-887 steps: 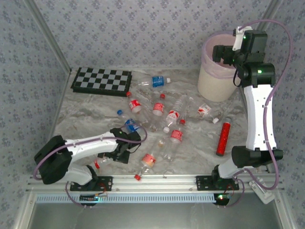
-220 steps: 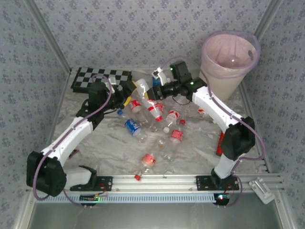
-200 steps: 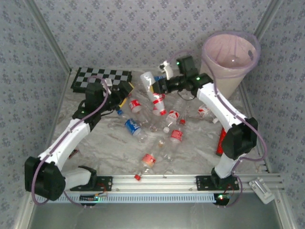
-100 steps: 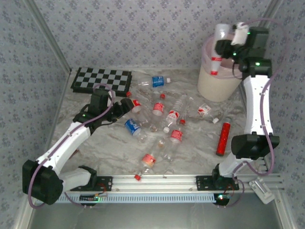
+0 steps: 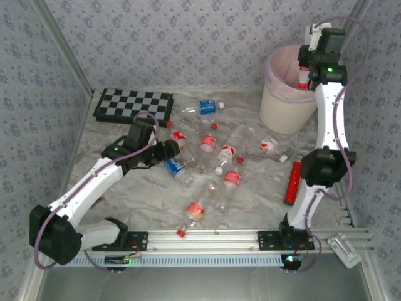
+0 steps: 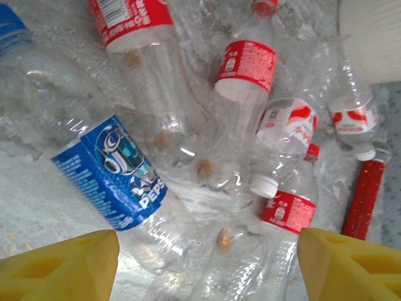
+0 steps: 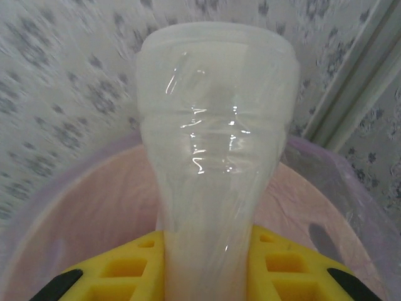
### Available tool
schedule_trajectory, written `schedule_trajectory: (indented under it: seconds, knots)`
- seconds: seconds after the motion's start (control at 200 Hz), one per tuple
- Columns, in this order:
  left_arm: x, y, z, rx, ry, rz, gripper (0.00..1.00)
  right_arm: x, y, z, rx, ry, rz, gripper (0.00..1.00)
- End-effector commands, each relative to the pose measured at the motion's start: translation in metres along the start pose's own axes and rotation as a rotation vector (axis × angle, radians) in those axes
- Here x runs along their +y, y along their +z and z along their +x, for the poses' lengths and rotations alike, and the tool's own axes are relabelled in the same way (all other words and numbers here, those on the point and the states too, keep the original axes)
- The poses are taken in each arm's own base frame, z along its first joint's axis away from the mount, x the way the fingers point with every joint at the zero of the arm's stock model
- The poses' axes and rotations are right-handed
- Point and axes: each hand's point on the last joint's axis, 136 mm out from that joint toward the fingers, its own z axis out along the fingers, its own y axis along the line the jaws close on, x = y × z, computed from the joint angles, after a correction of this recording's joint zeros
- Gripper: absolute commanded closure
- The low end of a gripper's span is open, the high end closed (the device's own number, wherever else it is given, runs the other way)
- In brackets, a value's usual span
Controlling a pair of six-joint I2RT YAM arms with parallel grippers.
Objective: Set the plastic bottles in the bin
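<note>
The clear bottle goes down with my right gripper toward the pink liner (image 7: 94,200) inside the cream bin below it next, and then comes free.
Above the mouth of the cream bin (image 5: 283,114) with its pink liner (image 7: 94,200), my right gripper (image 5: 307,63) is shut on a clear bottle with a red label (image 5: 303,78). In the right wrist view the bottle (image 7: 213,125) stands between the yellow fingers (image 7: 119,269) of my right gripper (image 7: 207,273). Several bottles (image 5: 216,157) lie scattered mid-table. My left gripper (image 5: 168,150) hovers open just left of them, over a blue-labelled bottle (image 5: 175,168). That bottle (image 6: 109,172) lies ahead of the spread left gripper (image 6: 207,269), nothing held.
A black-and-white checkerboard (image 5: 133,105) lies at the back left. A solid red tube (image 5: 293,182) lies on the right, also seen as the red tube (image 6: 362,199) in the left wrist view. One blue-labelled bottle (image 5: 207,106) lies apart near the back wall.
My right gripper took a red-labelled bottle from my left gripper, carried it up to the bin, and has now shifted toward the back with the bottle over the opening. The left gripper rose and moved toward the back, ending near the blue-labelled bottle.
</note>
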Motion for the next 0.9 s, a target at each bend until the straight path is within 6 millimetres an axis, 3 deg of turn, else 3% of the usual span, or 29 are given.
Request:
schedule_trajectory:
  seconds: [0.0, 0.245, 0.34, 0.475, 0.6, 0.695, 0.84, 0.895]
  knots:
    - [0.000, -0.004, 0.001, 0.002, 0.033, -0.051, 0.26, -0.013, 0.011, 0.011, 0.077, -0.087, 0.079, 0.99]
    - [0.001, 0.000, 0.008, 0.012, 0.057, -0.099, 0.26, -0.005, 0.058, 0.078, 0.281, -0.024, -0.012, 0.99]
    - [0.002, 0.004, 0.013, 0.023, 0.057, -0.108, 0.19, -0.006, 0.069, 0.102, 0.345, 0.026, -0.039, 0.99]
    - [0.006, 0.009, 0.020, 0.041, 0.069, -0.137, 0.17, -0.001, 0.081, 0.131, 0.423, 0.030, -0.057, 0.99]
    - [0.010, 0.013, 0.025, 0.047, 0.062, -0.155, 0.13, -0.004, 0.087, 0.148, 0.458, 0.074, -0.040, 0.96]
    - [0.010, 0.018, 0.029, 0.052, 0.052, -0.153, 0.08, -0.005, 0.088, 0.151, 0.463, 0.103, -0.039, 0.79]
    - [0.012, 0.024, 0.034, 0.064, 0.046, -0.168, 0.05, -0.009, 0.081, 0.138, 0.433, 0.116, -0.036, 0.33]
    - [0.011, 0.027, 0.036, 0.069, 0.043, -0.168, 0.03, -0.010, 0.077, 0.129, 0.412, 0.119, -0.033, 0.28]
